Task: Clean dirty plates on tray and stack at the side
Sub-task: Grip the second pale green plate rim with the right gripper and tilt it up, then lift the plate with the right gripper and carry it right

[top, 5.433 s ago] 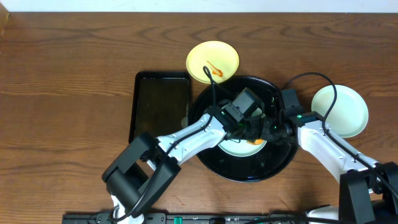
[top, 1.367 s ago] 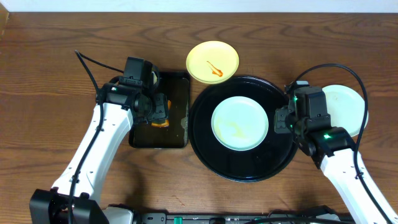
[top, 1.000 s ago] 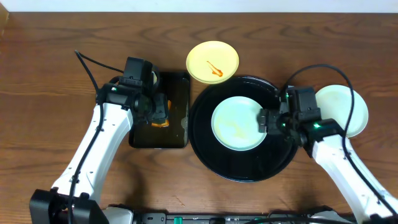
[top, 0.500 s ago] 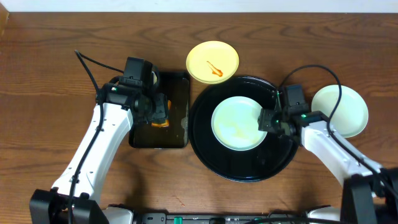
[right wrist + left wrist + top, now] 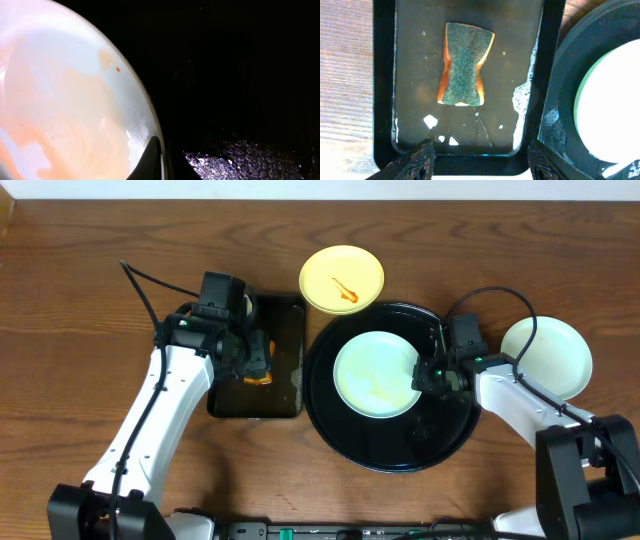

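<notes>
The plate is smeared with orange film and already lies on the round black tray. Next, I lift and tilt it with my right gripper, but it will slip out and land back on the tray, a little farther to the right in the overhead view.
A pale mint-green plate smeared with a faint orange film lies on the round black tray. My right gripper is shut on its right rim. In the right wrist view one finger lies over the edge of the plate at the gripper, with the wet tray beside it. A yellow plate with an orange streak sits on the table behind the tray. Another mint plate rests right of the tray. My left gripper hangs open over the sponge, holding nothing.
A rectangular black tray holding soapy water and the green-and-orange sponge lies left of the round tray. In the left wrist view my open left gripper is above the near rim of this tray. Brown wooden table all around.
My right gripper moved in from the right and closed on the mint plate's right rim; the plate slid slightly left. The left arm moved left and up, and its gripper opened.
</notes>
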You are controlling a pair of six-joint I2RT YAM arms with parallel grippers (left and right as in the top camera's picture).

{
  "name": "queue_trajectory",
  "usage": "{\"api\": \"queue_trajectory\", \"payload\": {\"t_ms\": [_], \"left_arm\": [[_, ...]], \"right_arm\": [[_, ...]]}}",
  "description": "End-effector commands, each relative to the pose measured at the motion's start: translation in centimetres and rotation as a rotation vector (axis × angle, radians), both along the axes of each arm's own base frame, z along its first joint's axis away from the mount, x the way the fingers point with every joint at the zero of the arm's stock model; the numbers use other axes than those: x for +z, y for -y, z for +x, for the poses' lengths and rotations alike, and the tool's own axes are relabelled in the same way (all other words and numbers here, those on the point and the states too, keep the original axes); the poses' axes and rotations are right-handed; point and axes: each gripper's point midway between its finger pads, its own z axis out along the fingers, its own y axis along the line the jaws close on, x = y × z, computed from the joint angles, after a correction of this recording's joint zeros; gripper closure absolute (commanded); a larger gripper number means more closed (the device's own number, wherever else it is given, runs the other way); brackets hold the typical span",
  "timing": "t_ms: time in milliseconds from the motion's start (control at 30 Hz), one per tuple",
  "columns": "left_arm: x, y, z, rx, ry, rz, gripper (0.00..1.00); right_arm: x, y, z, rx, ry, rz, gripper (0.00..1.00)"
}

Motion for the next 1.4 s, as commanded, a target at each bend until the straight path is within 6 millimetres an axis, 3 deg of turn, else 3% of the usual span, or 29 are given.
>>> {"api": "queue_trajectory", "payload": {"t_ms": [0, 133, 267, 333, 500, 767, 933, 1100, 1367], "left_arm": [[0.5, -0.1, 0.2, 0.003, 0.014, -0.001, 0.39], [0.5, -0.1, 0.2, 0.003, 0.014, -0.001, 0.39], [0.5, -0.1, 0.2, 0.003, 0.015, -0.001, 0.39], [0.5, -0.1, 0.2, 0.003, 0.015, -0.001, 0.39], [0.5, -0.1, 0.2, 0.003, 0.015, -0.001, 0.39], [0.5, -0.1, 0.2, 0.003, 0.015, -0.001, 0.39], [0.5, -0.1, 0.2, 0.003, 0.015, -0.001, 0.39], [0.5, 0.0, 0.2, 0.003, 0.015, -0.002, 0.39], [0.5, 0.0, 0.2, 0.003, 0.015, -0.002, 0.39]], "right_arm": [[-1.5, 0.0, -1.2, -0.001, -0.062, 0.005, 0.99], [-0.5, -1.0, -0.4, 0.016, -0.026, 0.079, 0.99], [2.8, -0.9, 1.0, 0.08, 0.107, 0.081, 0.99], [5.5, -0.8, 1.6, 0.109, 0.201, 0.071, 0.99], [9.2, 0.9, 2.5, 0.112, 0.348, -0.035, 0.99], [11.2, 5.7, 3.1, 0.097, 0.439, -0.342, 0.99], [13.3, 7.0, 3.5, 0.106, 0.512, -0.471, 0.99], [16.2, 6.8, 3.5, 0.163, 0.605, -0.658, 0.99], [20.8, 3.8, 3.4, 0.28, 0.755, -0.996, 0.99]]}}
